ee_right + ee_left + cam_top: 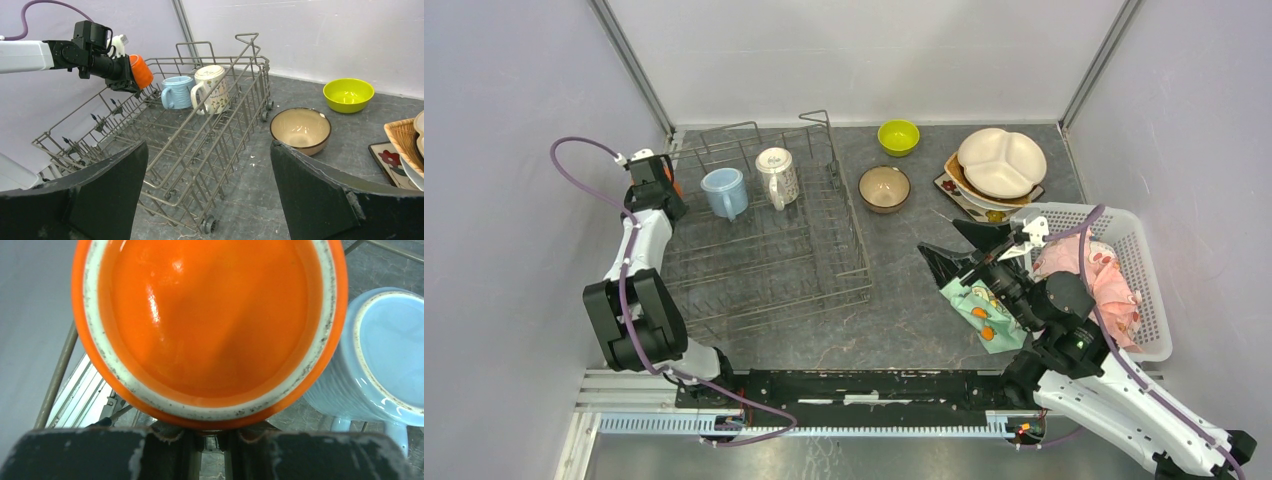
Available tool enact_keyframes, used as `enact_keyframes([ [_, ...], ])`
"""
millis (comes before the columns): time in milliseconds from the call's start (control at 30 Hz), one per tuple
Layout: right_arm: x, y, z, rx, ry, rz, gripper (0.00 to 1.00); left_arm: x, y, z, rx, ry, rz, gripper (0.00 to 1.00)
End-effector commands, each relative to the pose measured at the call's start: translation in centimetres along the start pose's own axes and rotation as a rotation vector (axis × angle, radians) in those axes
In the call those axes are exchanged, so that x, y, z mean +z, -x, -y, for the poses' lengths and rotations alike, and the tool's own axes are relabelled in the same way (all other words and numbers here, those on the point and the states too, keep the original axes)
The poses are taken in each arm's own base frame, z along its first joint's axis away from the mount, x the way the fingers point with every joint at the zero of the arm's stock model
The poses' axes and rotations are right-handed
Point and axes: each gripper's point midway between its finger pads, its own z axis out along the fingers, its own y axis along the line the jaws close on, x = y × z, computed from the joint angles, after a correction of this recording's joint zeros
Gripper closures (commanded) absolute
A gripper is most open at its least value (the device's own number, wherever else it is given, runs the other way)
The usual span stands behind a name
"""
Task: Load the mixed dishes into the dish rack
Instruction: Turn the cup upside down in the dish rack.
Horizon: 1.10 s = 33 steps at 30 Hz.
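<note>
The left gripper lowers the orange mug into the rack point(769, 268) at the open spot beside the light-blue mug point(724, 192) next, then opens.
The grey wire dish rack point(769, 268) stands at the left; it also shows in the right wrist view point(165, 131). A light-blue mug point(724, 192) and a white patterned mug point(777, 176) stand in its far end. My left gripper point(661, 182) is shut on an orange mug point(210, 325), held at the rack's far-left corner beside the light-blue mug point(390, 355). My right gripper point(939, 237) is open and empty, right of the rack. A tan bowl point(884, 188) and a lime-green bowl point(898, 137) sit on the table. The cream three-section plate point(1001, 162) tops a stack of plates at the far right.
A white perforated basket point(1146, 250) with a pink cloth point(1109, 285) stands at the right. A teal patterned cloth point(979, 312) lies under my right arm. Grey walls close in the left, back and right sides.
</note>
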Motion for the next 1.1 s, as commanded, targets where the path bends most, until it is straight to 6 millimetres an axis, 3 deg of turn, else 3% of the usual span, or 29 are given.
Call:
enact_keyframes([
  [0,0.1,0.5,-0.3,0.021,0.016,0.037,0.02,0.6,3.3,1.1,-0.078,-0.046,0.102,0.98],
  [367,0.0,0.2,-0.3,0.013,0.019,0.025,0.02,2.4,-0.2,1.7,-0.087,-0.067,0.002,0.96],
  [700,-0.3,-0.2,0.1,0.022,0.004,0.03,0.02,0.8,0.8,0.7,-0.092,-0.01,-0.022,0.98],
  [833,-0.2,-0.3,0.0,0.027,0.008,0.027,0.02,1.8,-0.6,0.2,-0.087,0.027,-0.054,0.97],
  [1067,-0.5,-0.1,0.3,0.017,-0.009,0.03,0.02,3.1,-1.9,2.0,-0.092,-0.061,-0.105,0.9],
])
